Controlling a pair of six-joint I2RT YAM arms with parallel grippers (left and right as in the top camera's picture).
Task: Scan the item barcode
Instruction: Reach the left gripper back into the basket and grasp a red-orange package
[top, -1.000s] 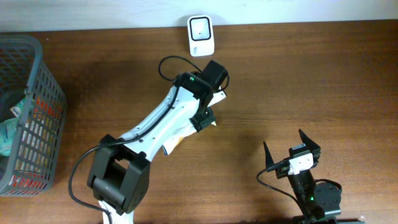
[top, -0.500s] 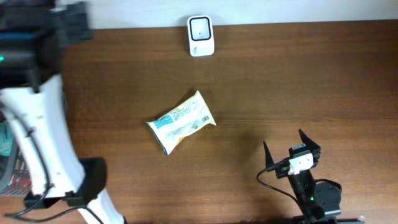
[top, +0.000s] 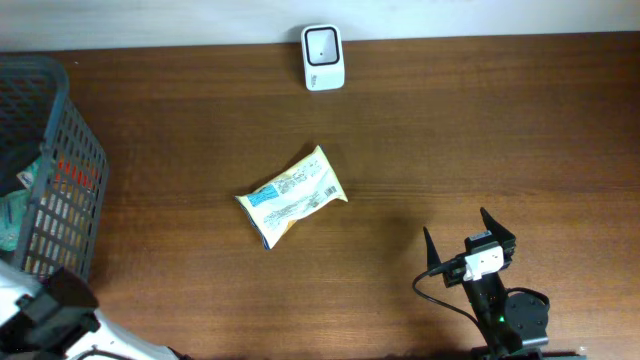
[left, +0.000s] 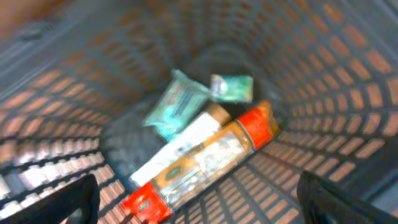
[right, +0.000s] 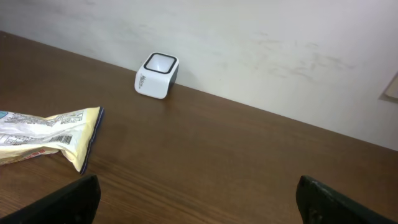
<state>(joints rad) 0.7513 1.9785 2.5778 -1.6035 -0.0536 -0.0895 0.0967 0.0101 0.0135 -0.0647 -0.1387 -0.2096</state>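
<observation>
I will lower my left gripper into the basket next and turn it to close across the middle of the orange-and-red packet, which lies at an angle below its open fingers.
A yellow-and-blue snack bag lies flat mid-table, apart from both grippers; the right wrist view shows its barcode facing up. The white scanner stands at the far edge against the wall. My left gripper hangs open over the inside of the grey basket, above an orange-and-red packet, a teal packet and a small green one. Nothing is between its fingers. My right gripper rests open and empty at the near right, pointing toward the scanner.
The grey mesh basket stands at the table's left edge. Only a piece of the left arm shows in the overhead view, at the bottom left corner. The wall runs right behind the scanner.
The left arm has swung away from the snack bag to the left, over the basket, leaving the bag lying on the table. The right arm has not moved.
</observation>
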